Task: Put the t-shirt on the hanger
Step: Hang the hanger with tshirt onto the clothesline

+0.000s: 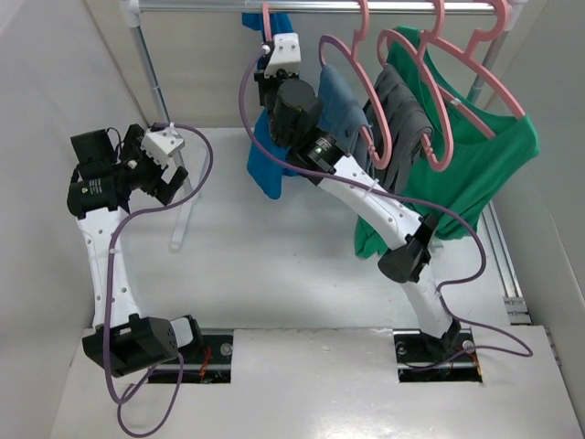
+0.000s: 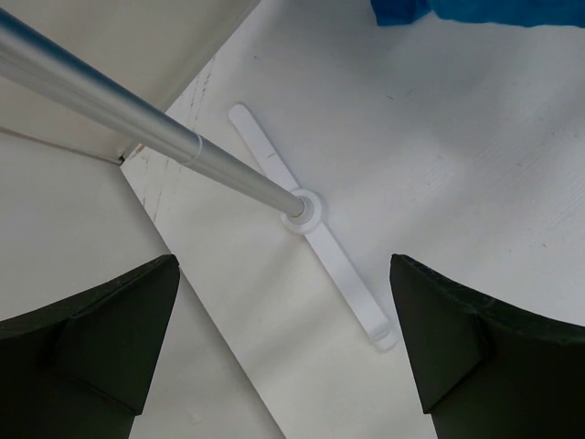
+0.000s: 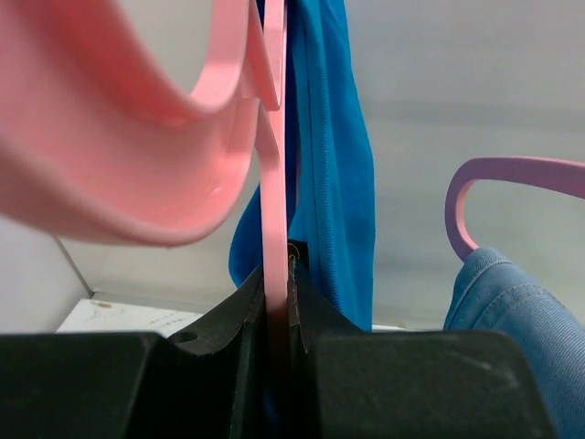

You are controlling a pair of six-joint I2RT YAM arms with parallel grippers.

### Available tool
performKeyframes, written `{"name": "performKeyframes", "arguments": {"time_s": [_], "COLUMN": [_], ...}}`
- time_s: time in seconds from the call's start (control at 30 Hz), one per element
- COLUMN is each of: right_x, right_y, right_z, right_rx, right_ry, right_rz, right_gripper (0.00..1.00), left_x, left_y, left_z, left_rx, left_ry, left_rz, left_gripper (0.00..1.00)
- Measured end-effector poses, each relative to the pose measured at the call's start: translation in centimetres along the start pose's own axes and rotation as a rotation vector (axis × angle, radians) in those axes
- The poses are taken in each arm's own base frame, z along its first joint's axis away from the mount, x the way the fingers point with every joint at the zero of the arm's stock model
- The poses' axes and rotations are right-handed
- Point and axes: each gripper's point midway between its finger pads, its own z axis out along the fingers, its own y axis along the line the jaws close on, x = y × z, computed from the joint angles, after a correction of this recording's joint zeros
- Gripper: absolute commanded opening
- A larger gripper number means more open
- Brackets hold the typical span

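The hanger reaches the bar. Next, my right gripper shifts slightly along the metal bar (image 1: 276, 5) toward the denim-blue garment and opens to release the hanger's shoulder.
The royal-blue t-shirt (image 1: 266, 165) hangs from the rail at the left end, draped on the salmon-pink hanger (image 1: 267, 26). My right gripper (image 1: 264, 66) is raised to the rail and shut on the hanger's thin pink shoulder (image 3: 275, 219). The blue t-shirt (image 3: 331, 146) hangs just behind the jaws. The hanger's shoulders are only partly hidden by cloth. My left gripper (image 1: 161, 187) is open and empty, low by the rack's left pole. In its wrist view the fingers (image 2: 101, 338) stand wide apart over the white floor, with a corner of the t-shirt (image 2: 475, 9) at the top edge.
The metal rail (image 1: 320, 7) carries other pink hangers with a denim-blue garment (image 1: 343, 105), a grey garment (image 1: 402, 119) and a green shirt (image 1: 484, 155). The rack's left pole (image 2: 137, 119) meets a white foot strip (image 2: 334, 270) under my left gripper.
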Motion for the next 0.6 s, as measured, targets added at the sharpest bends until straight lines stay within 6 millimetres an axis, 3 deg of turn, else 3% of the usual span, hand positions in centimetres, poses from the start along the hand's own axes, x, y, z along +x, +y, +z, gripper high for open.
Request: {"name": "performKeyframes", "arguments": {"time_s": [0.33, 0.6], "right_x": [-0.1, -2.9], "right_y": [0.3, -0.2], "right_z": [0.7, 0.6], "right_rx": [-0.027, -0.019], "right_ry": [-0.028, -0.090], "right_rz": [0.043, 0.105], "right_gripper": [0.00, 0.00], "left_x": [0.7, 0.8], "left_y": [-0.6, -0.6], "left_z": [0.3, 0.3], "left_rx": [0.017, 0.018], "left_ry": [0.015, 0.016], "left_rz": [-0.019, -0.019], "left_gripper": [1.00, 1.00]}}
